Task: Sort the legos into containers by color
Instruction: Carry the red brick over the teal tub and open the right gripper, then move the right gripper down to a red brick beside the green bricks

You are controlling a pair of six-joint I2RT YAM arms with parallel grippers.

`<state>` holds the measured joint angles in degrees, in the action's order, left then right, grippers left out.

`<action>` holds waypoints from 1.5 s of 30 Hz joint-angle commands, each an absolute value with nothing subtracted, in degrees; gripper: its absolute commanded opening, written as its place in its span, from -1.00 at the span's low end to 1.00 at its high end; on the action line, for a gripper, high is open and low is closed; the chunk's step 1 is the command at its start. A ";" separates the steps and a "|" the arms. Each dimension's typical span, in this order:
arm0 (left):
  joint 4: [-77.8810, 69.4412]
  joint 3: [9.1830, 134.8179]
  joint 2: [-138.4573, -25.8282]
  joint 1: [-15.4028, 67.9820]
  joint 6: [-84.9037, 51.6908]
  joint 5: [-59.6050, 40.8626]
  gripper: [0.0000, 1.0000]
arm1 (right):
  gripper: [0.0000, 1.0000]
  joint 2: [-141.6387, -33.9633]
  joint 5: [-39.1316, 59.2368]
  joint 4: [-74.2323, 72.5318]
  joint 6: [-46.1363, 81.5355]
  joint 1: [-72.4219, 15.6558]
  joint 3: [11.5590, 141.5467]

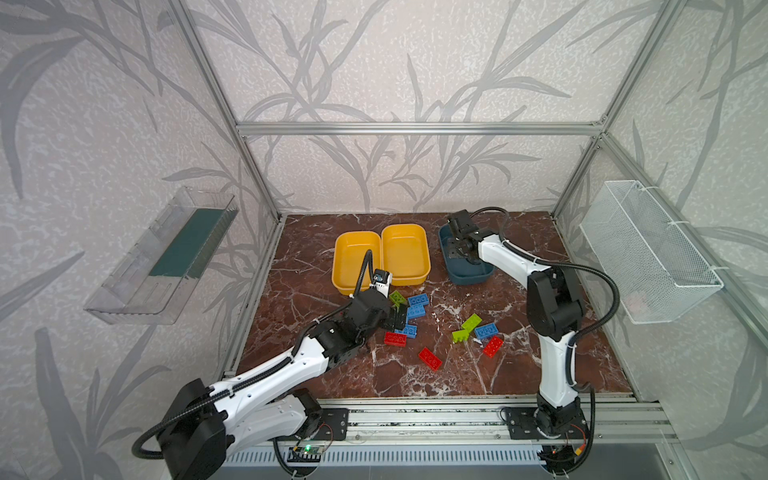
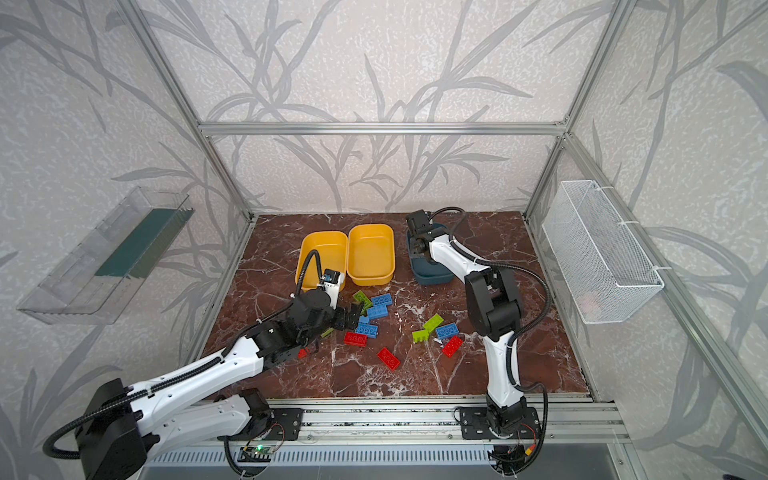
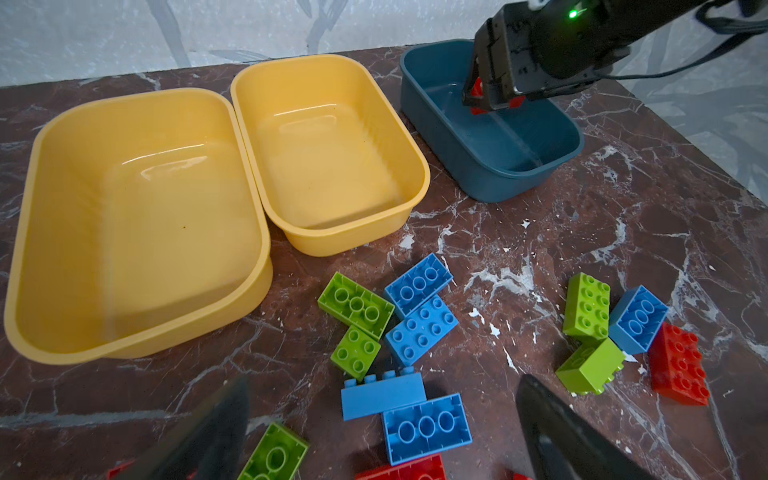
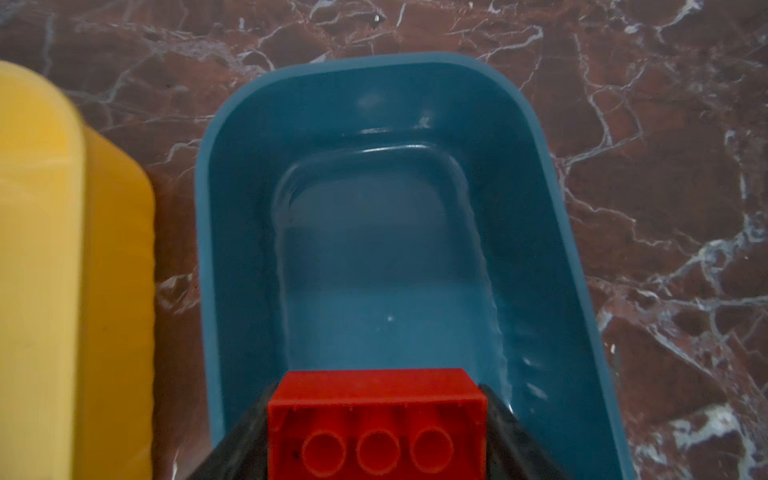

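I will next lower the red lego toward the teal container's bare bottom with my right gripper and release it, as it already hangs inside the container's rim.
Two empty yellow containers sit side by side at the back, with a teal container to their right. My right gripper is shut on a red lego, underside up, low over the teal container; the left wrist view shows that lego inside the rim. My left gripper hangs open over a cluster of blue legos, beside a green one and a red one. Further right lie a red lego and a mixed green, blue and red group.
A clear plastic tray hangs on the left wall and a white wire mesh basket on the right wall. An aluminium rail runs along the front of the marble table, carrying both arm bases.
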<state>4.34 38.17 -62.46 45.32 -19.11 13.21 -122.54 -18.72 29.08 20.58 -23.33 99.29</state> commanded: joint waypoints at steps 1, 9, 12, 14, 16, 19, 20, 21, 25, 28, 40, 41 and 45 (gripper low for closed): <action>3.85 41.71 -65.88 45.12 -16.61 14.51 0.98 | -0.07 -127.23 -16.30 32.48 18.99 -21.64 106.27; 6.42 46.62 -70.25 44.58 -13.98 14.41 0.98 | 0.23 -137.71 -13.87 36.69 18.90 -19.19 119.75; 6.49 46.66 -69.92 44.55 -14.48 14.65 0.98 | 0.46 -138.12 -12.48 35.51 18.55 -18.64 119.88; 6.62 46.08 -69.10 44.48 -15.38 14.57 0.98 | 0.54 -137.41 -12.36 35.64 18.22 -18.63 119.64; 6.59 45.20 -67.91 44.58 -16.49 14.14 0.98 | 0.57 -135.56 -11.13 36.90 18.02 -18.62 119.28; 6.36 43.63 -65.87 44.69 -17.31 13.14 0.98 | 0.62 -131.29 -9.09 39.10 17.83 -18.63 117.23; 6.39 43.15 -65.25 44.74 -16.43 12.38 0.98 | 0.63 -129.03 -8.97 39.45 17.97 -18.72 115.47; 7.44 43.10 -64.81 44.92 -16.35 12.59 0.98 | 0.64 -126.37 -9.12 39.46 18.14 -18.85 112.82; 9.93 42.27 -62.28 46.76 -17.13 13.79 0.98 | 0.65 -113.27 -10.06 38.07 20.08 -19.62 97.86; 9.38 39.87 -59.53 49.80 -18.28 14.04 0.98 | 0.66 -102.57 -10.47 37.62 22.01 -20.99 84.24; 7.83 33.10 -54.74 65.85 -25.43 19.46 0.98 | 0.66 -68.74 -11.05 40.60 39.48 -29.46 43.11; 7.74 32.87 -54.68 66.94 -25.79 20.02 0.98 | 0.65 -66.64 -11.23 40.62 40.93 -30.27 41.27; 7.59 32.37 -54.58 68.88 -26.80 20.92 0.99 | 0.64 -61.97 -11.38 40.50 44.83 -31.90 35.68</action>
